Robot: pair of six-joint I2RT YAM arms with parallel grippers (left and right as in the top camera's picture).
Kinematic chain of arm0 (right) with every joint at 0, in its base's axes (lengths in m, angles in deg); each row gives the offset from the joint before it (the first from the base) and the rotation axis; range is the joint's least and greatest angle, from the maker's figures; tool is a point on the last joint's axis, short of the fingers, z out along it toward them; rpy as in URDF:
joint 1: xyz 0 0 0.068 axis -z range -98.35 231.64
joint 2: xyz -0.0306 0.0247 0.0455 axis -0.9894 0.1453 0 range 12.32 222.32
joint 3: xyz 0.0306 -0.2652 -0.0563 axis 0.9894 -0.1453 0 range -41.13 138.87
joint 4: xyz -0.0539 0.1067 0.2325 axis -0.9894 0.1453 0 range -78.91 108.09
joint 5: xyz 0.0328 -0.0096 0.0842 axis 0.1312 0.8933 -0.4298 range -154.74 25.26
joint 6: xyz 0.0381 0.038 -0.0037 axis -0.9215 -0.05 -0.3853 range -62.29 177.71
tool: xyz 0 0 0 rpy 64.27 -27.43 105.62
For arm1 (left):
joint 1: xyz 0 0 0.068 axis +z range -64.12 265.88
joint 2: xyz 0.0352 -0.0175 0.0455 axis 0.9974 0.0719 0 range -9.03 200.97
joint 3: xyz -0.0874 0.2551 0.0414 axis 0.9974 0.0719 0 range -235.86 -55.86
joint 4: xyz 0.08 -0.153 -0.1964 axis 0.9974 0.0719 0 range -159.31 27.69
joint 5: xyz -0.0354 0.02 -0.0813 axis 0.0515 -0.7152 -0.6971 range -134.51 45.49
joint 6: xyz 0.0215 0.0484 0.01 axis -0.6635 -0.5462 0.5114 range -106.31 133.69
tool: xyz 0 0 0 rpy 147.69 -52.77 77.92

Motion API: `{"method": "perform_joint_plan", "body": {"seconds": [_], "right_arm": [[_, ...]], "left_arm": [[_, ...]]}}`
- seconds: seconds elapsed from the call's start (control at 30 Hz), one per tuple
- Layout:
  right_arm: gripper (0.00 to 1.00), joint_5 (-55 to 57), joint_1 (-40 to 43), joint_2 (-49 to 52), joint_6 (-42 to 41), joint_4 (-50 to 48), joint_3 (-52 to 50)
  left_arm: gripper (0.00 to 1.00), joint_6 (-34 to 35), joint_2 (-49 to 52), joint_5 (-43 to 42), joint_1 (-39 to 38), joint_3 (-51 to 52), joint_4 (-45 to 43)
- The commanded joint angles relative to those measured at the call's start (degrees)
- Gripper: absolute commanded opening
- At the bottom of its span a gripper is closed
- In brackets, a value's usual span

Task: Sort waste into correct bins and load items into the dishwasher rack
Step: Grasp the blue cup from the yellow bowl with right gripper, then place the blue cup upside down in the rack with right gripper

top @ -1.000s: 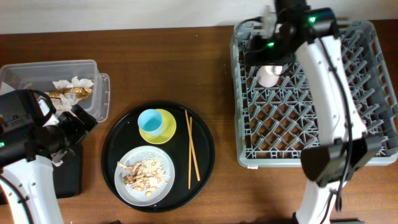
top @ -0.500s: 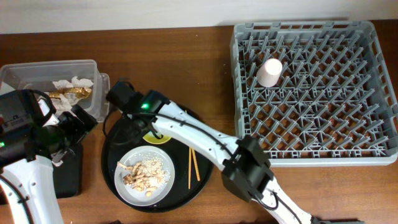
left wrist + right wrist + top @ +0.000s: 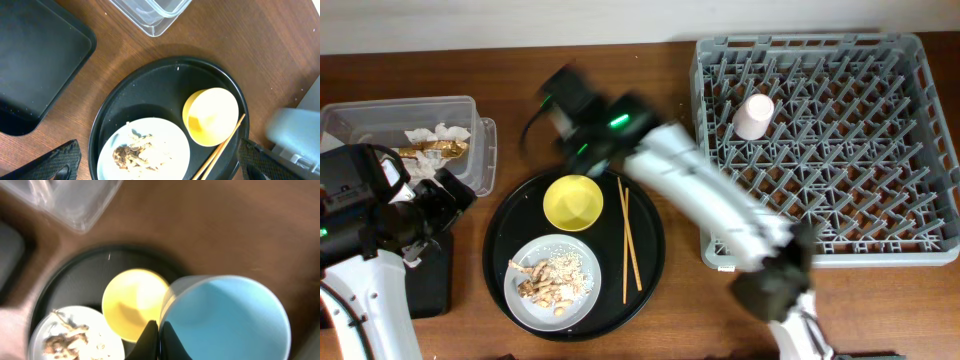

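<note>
Next, my right gripper swings over the rack's wires beside the pink cup, tips the light-blue cup [image 3: 235,320] over, lowers it and releases its rim, since those pegs are empty.
My right gripper [image 3: 159,330] is shut on the rim of the light-blue cup [image 3: 235,320], held above the yellow bowl [image 3: 132,302]. From overhead that arm [image 3: 620,125] is blurred, and it hides the cup. The yellow bowl [image 3: 572,203], the chopsticks [image 3: 629,240] and the white plate [image 3: 582,293] with food scraps [image 3: 548,280] lie on the round black tray [image 3: 510,225]. A pink cup [image 3: 754,116] stands upside down in the dishwasher rack [image 3: 820,258]. My left gripper [image 3: 162,165] hangs open left of the round tray, holding nothing.
A clear tub [image 3: 350,115] at the far left holds white paper scraps [image 3: 438,133] and a gold-brown wrapper [image 3: 425,150]. The shallow black tray [image 3: 428,280] lies in front of it, partly under my left arm [image 3: 370,215].
My right arm left the pink cup in the rack, swung to the round tray, shut on the blue cup's rim and lifted it out of the yellow bowl. The left arm stayed put.
</note>
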Motion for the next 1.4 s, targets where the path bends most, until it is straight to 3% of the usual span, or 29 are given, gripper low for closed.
{"method": "perform_joint_plan", "body": {"seconds": [0.0,0.1,0.17,0.23,0.3,0.43,0.53,0.63,0.7,0.8,0.9,1.1,1.2,1.23,1.27,1.37], "right_arm": [[0.04,-7.26,17.57,-10.08,-0.85,5.27,1.73],[0.04,-17.77,37.29,-8.72,2.25,13.62,1.51],[0.04,-38.25,54.12,-5.42,14.12,19.61,-2.4],[0.04,-53.46,60.11,-4.13,22.12,20.63,-8.35],[0.04,-68.94,65.29,-3.69,29.97,18.01,-21.75],[0.04,-81.31,67.25,-3.65,27.41,1.77,-41.11],[0.04,-78.03,67.28,-3.65,15.72,-7.93,-46.1],[0.05,-71.97,67.93,-3.65,12.96,-8.39,-46.16],[0.04,-63.25,69.0,-3.65,11.52,-6.56,-46.16],[0.04,-62.38,71.3,-4.17,11.56,-4.28,-46.14],[0.16,-60.19,73.09,-6.03,11.52,-4.04,-45.68],[0.24,-45.22,76.3,-18.84,10.08,2.62,-40.59],[0.23,-44.57,71.17,-25.38,10.1,2.99,-40.61],[0.13,-40.92,66.88,-25.59,10.05,1.97,-40.63],[0.04,-36.06,62.86,-25.11,10.03,1.2,-40.65],[0.04,-10.19,46.6,-20.2,0.83,-4.0,-40.68]], "left_arm": [[0.99,-0.11,-0.35,0.24,0.09,-0.11,-0.11],[0.99,-0.11,-0.35,0.24,0.09,-0.11,-0.11],[0.99,-0.11,-0.35,0.24,0.09,-0.11,-0.11],[0.99,-0.11,-0.35,0.24,0.09,-0.11,-0.11],[1.0,-0.11,-0.35,0.24,0.09,-0.11,-0.11],[0.99,-0.11,-0.35,0.24,0.09,-0.11,-0.11],[0.99,-0.11,-0.35,0.24,0.09,-0.11,-0.11],[0.99,-0.11,-0.35,0.24,0.09,-0.11,-0.11],[0.99,-0.11,-0.35,0.24,0.09,-0.11,-0.11],[0.99,-0.11,-0.35,0.24,0.09,-0.11,-0.11],[0.99,-0.11,-0.35,0.24,0.09,-0.11,-0.11],[0.99,-0.11,-0.35,0.24,0.09,-0.11,-0.11],[0.99,-0.11,-0.35,0.24,0.09,-0.11,-0.11],[0.99,-0.11,-0.35,0.24,0.09,-0.11,-0.11],[0.99,-0.11,-0.35,0.24,0.09,-0.11,-0.11],[0.99,-0.11,-0.35,0.24,0.09,-0.11,-0.11]]}}
